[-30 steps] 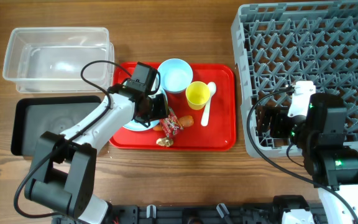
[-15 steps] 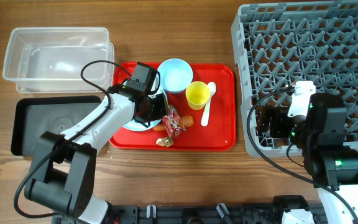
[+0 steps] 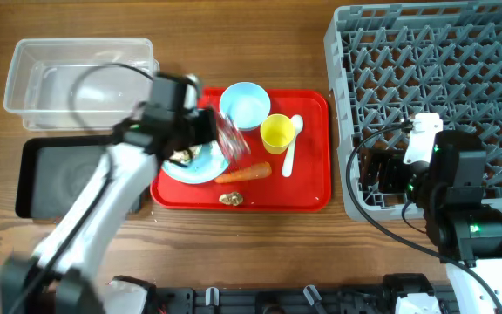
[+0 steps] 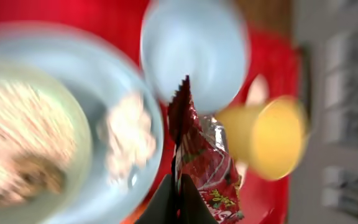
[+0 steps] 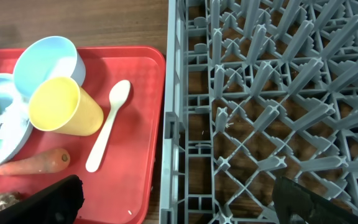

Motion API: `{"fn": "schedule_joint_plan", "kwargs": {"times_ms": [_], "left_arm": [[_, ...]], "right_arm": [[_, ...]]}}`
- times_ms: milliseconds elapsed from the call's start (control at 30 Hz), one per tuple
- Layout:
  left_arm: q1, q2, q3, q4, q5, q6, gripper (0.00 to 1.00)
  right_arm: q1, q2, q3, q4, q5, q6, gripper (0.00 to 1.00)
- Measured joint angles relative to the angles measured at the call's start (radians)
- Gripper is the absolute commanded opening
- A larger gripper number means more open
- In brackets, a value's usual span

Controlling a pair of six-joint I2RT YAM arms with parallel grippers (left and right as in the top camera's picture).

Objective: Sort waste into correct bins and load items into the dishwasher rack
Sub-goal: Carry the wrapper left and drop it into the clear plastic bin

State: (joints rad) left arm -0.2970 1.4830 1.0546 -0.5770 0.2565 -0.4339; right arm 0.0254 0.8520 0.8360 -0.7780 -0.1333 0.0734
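Observation:
The left gripper swings over the clear tub [image 3: 94, 85] next and releases the wrapper [image 3: 234, 142], as the tub is outward and to the gripper's left in the overhead view.
My left gripper [image 3: 222, 133] is shut on the red-and-white snack wrapper [image 3: 234, 142] and holds it lifted above the red tray, over the light blue plate's [image 3: 200, 168] edge. In the left wrist view the wrapper [image 4: 201, 158] hangs from my closed fingertips [image 4: 178, 199], with the plate [image 4: 114, 74], whitish leftovers [image 4: 126, 137], a pale blue bowl [image 4: 194, 56] and the yellow cup [image 4: 272, 137] blurred below. The carrot [image 3: 244, 174] and the golden-brown scrap [image 3: 230, 198] lie on the tray. My right gripper [image 5: 179, 205] is open and empty over the grey dishwasher rack's [image 3: 434, 78] left edge.
The red tray [image 3: 312, 187] also holds the bowl [image 3: 245, 105], cup [image 3: 277, 133] and white spoon [image 3: 291, 144]. The clear tub [image 3: 81, 78] stands at the back left, with the black tray [image 3: 55, 174] in front of it. The rack fills the right side.
My left gripper has lifted the wrapper off the tray and swung up and left with it; the arm is blurred. The right arm has not moved.

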Motion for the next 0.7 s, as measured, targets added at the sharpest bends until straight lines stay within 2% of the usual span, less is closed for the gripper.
{"fn": "schedule_joint_plan", "kwargs": {"times_ms": [33,167,267,467,567,600,700], "left_arm": [[0.043,-0.069,0.012,0.034,-0.024,0.010,0.04],[0.151,-0.145,0.019,0.150,-0.126,0.021,0.04],[0.229,-0.139,0.021,0.227,-0.222,0.027,0.07],[0.341,-0.047,0.021,0.381,-0.343,0.032,0.04],[0.386,0.016,0.021,0.427,-0.370,0.033,0.18],[0.397,0.035,0.021,0.436,-0.373,0.038,0.19],[0.421,0.095,0.021,0.457,-0.386,0.040,0.44]], "right_arm": [[0.000,0.000,0.000,0.000,0.000,0.000,1.00],[0.000,0.000,0.000,0.000,0.000,0.000,1.00],[0.000,0.000,0.000,0.000,0.000,0.000,1.00],[0.000,0.000,0.001,0.000,0.000,0.000,1.00],[0.000,0.000,0.001,0.000,0.000,0.000,1.00],[0.000,0.000,0.001,0.000,0.000,0.000,1.00],[0.000,0.000,0.001,0.000,0.000,0.000,1.00]]}}
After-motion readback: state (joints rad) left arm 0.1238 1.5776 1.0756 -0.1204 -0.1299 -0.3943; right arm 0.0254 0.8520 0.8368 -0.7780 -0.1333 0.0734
